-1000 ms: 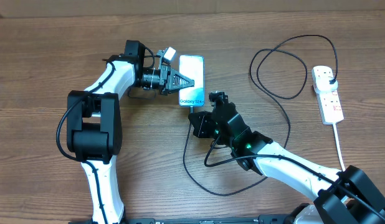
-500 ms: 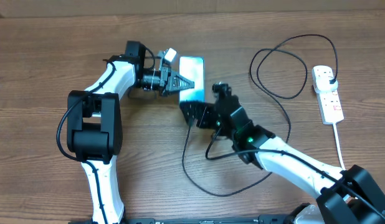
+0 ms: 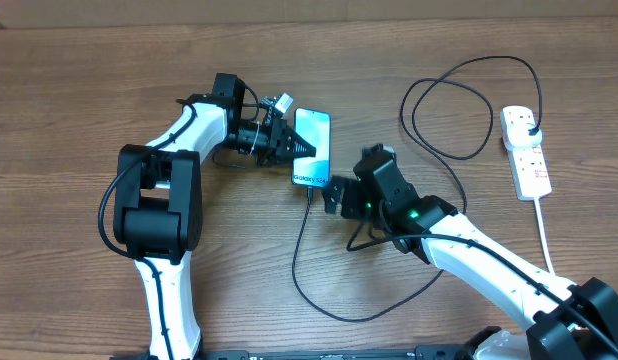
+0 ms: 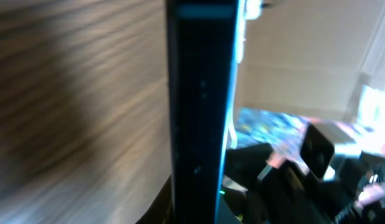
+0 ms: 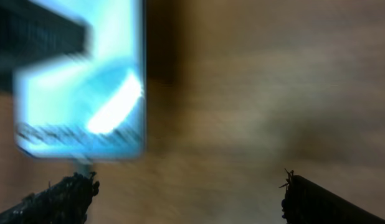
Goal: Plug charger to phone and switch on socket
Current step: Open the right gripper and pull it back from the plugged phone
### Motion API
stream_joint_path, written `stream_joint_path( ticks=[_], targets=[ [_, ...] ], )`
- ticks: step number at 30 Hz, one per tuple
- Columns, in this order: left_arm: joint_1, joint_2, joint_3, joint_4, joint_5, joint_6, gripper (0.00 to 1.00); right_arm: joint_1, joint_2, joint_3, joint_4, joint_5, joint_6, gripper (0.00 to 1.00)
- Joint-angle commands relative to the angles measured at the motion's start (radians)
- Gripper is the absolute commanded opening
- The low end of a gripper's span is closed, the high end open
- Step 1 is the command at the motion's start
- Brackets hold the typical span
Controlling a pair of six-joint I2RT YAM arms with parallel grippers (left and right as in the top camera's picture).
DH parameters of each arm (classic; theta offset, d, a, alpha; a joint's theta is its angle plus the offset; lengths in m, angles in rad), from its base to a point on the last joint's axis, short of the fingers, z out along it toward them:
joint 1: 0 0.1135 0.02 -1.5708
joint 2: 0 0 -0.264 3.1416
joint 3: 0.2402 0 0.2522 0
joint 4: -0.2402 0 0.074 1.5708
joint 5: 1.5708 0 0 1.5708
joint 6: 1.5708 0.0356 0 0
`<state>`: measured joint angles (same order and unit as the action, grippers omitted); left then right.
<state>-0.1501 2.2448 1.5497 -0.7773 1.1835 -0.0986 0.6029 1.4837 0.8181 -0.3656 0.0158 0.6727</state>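
Observation:
Bare tabletop lies below my left gripper on the left side in the overhead view. I will lower the gripper next, shift it to that side and release the phone.
The phone (image 3: 314, 148), its screen lit blue, lies tilted at the table's middle. My left gripper (image 3: 293, 150) is shut on its left long edge. In the left wrist view the phone (image 4: 202, 112) stands edge-on as a dark bar between the jaws. The charger cable (image 3: 295, 265) runs from its connector tip (image 3: 308, 189) at the phone's lower end, around a wide loop, to the black plug (image 3: 530, 121) in the socket (image 3: 527, 152). My right gripper (image 3: 337, 194) is open just right of the connector, holding nothing. In the right wrist view the phone (image 5: 80, 87) is at upper left, blurred.
The socket's thick white cord (image 3: 545, 236) runs down the right side toward the front edge. Cable loops lie at upper right (image 3: 459, 100) and under my right forearm (image 3: 469, 255). Bare wood shows on the far left.
My right gripper opened, let go of the connector tip at the phone's end and drew back to the right. The left arm and the phone shifted slightly right and down.

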Motion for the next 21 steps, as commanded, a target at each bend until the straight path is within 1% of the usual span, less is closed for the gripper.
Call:
stream_joint_path(
  ticks=[1, 3, 6, 13, 17, 21],
  targets=[
    [0.004, -0.008, 0.004, 0.002, -0.187, -0.122, 0.09, 0.003, -0.018, 0.007, -0.07, 0.035, -0.012, 1.0],
    [0.004, -0.008, 0.004, 0.0, -0.245, -0.154, 0.09, 0.003, -0.018, 0.007, -0.109, 0.034, -0.012, 1.0],
    [0.004, -0.008, 0.004, -0.008, -0.297, -0.161, 0.09, 0.003, -0.018, 0.007, -0.135, 0.034, -0.012, 1.0],
    [0.004, -0.008, 0.004, -0.023, -0.427, -0.172, 0.11, 0.003, -0.018, 0.007, -0.138, 0.034, -0.012, 1.0],
    [0.004, -0.008, 0.004, -0.023, -0.463, -0.172, 0.13, 0.003, -0.018, 0.007, -0.138, 0.034, -0.012, 1.0],
    [0.004, -0.008, 0.004, -0.022, -0.481, -0.172, 0.25, 0.003, -0.018, 0.007, -0.138, 0.034, -0.012, 1.0]
  ],
)
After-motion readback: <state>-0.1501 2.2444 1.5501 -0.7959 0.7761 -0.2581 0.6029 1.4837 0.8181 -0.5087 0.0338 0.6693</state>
